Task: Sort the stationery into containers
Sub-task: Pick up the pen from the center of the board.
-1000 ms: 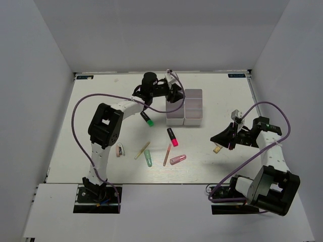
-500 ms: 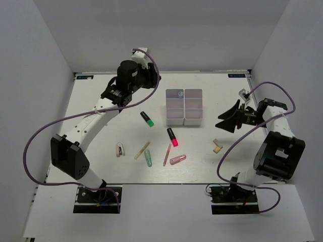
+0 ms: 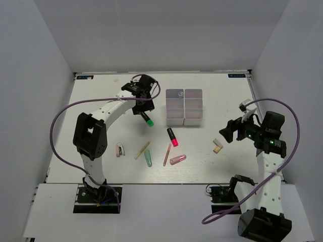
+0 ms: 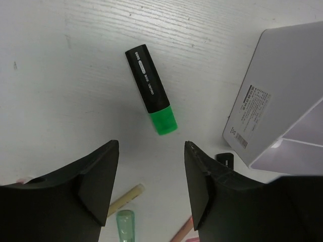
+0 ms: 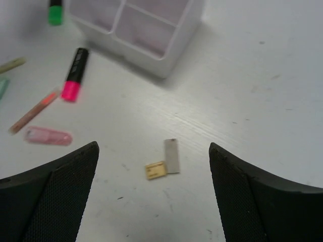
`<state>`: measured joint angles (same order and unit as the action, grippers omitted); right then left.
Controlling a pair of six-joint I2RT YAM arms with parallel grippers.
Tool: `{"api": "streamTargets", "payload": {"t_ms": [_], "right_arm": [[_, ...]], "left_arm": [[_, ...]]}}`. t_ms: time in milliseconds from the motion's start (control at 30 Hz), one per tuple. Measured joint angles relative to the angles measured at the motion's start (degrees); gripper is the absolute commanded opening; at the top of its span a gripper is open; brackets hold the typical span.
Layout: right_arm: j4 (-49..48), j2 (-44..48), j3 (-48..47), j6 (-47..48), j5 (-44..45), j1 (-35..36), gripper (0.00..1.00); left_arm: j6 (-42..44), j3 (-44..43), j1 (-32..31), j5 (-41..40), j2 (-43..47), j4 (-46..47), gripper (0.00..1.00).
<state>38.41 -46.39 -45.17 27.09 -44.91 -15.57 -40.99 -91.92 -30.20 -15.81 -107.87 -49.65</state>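
Note:
The black marker (image 3: 147,119) is lying at an angle to my open fingers, so I will turn my left gripper to match it and then lower onto the marker's black body behind its cap.
The stationery lies loose on the white table. My left gripper (image 3: 143,107) hangs open just above the green-capped black marker (image 3: 147,119) (image 4: 151,89), its jaws (image 4: 150,151) empty. The white organiser of containers (image 3: 184,107) (image 4: 282,116) stands right of it. A pink-capped marker (image 3: 172,136), tan stick (image 3: 142,150), green tube (image 3: 148,159), orange stick (image 3: 167,154) and pink tube (image 3: 177,159) lie in front. My right gripper (image 3: 229,132) (image 5: 153,148) is wide open over the beige block (image 3: 217,145) (image 5: 163,164), holding nothing.
A small pinkish-white item (image 3: 119,149) lies at the left of the spread. White walls close in the table on three sides. Purple cables loop from both arms. The organiser's labelled side (image 4: 250,116) faces the left gripper.
The left arm swung from the organiser out to the back left, then down over the green-capped marker. The right gripper opened wide, lifted away, and came back toward the beige block.

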Motion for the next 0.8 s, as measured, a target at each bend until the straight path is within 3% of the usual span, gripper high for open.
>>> {"api": "streamTargets", "payload": {"t_ms": [100,133,233,267,333,367,467,800], "right_arm": [[-8.96,0.79,1.99,-8.04,8.04,-0.09,0.87],[-11.61,0.79,3.02,-11.06,10.19,-0.13,0.66],[-11.13,-2.62,4.13,-15.08,11.52,-0.24,0.27],[-10.75,-4.26,3.74,-15.82,11.78,-0.24,0.0],[-10.64,-5.86,3.32,-17.75,12.94,-0.15,0.0],[-10.99,-5.29,3.5,-18.62,13.77,-0.15,0.15],[-12.61,-0.81,4.28,-20.02,15.26,-0.15,0.26],[-14.62,0.52,5.11,-20.5,14.34,-0.15,0.28]], "left_arm": [[-3.58,-2.36,-0.22,-0.13,-1.77,-2.21,0.66],[-4.79,-2.8,-0.28,-0.13,-2.47,-2.62,0.66],[-8.26,-2.84,-0.33,-0.17,-4.83,-3.41,0.65],[-9.2,-2.84,-0.31,-0.33,-5.66,-3.74,0.65],[-10.84,-2.84,-0.31,-0.74,-7.5,-4.55,0.65],[-11.63,-2.91,-0.28,-0.85,-8.55,-4.92,0.65],[-13.11,-3.58,-0.22,-1.14,-11.78,-6.01,0.65],[-14.84,-5.77,0.85,-1.4,-16.41,-4.24,0.64]]}}
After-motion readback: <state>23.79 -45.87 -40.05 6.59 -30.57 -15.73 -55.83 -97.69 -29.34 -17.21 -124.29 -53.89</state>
